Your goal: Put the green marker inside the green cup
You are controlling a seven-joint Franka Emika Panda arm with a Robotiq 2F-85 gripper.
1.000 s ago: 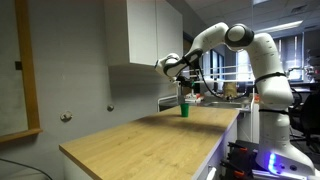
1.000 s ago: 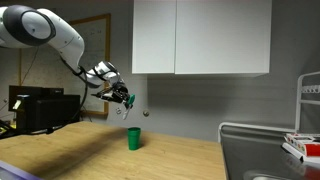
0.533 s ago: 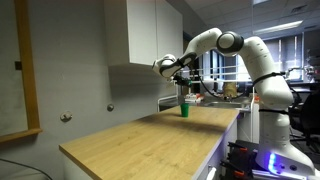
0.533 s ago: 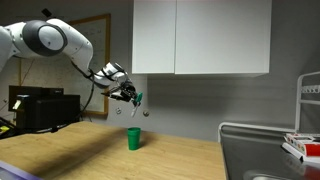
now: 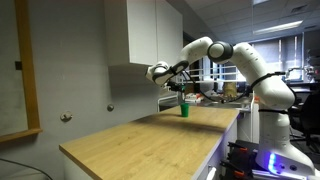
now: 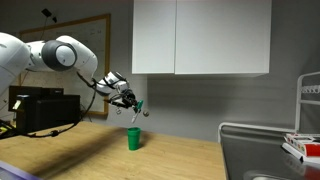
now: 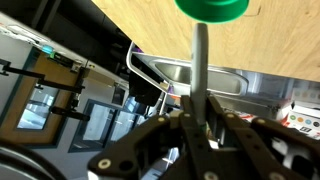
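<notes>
The robot's gripper needs to move down next toward the green cup's opening [image 7: 212, 7] and let go of the green marker, because the marker's body [image 7: 199, 60] still hangs above the cup's rim.
The green cup [image 6: 133, 138] stands upright on the wooden counter; it also shows in an exterior view [image 5: 184, 110] and at the top edge of the wrist view [image 7: 211, 8]. My gripper [image 6: 134, 102] hangs in the air above the cup and is shut on the green marker [image 6: 140, 106]. In the wrist view the marker's shaft [image 7: 199, 60] runs from between my fingers [image 7: 196, 118] straight toward the cup's mouth, with its tip close to the rim. In an exterior view my gripper [image 5: 179, 82] is above the cup; the marker is too small to make out there.
White wall cabinets [image 6: 200, 36] hang just above and behind the gripper. A steel sink [image 6: 262, 150] sits at the counter's far end, also in the wrist view [image 7: 185, 72]. The wooden countertop [image 5: 140, 135] stretches away from the cup. A dark monitor [image 6: 35, 105] stands behind the arm.
The arm has reached further out and carried the marker sideways until it is over the cup, and slightly lower. The cup has not moved.
</notes>
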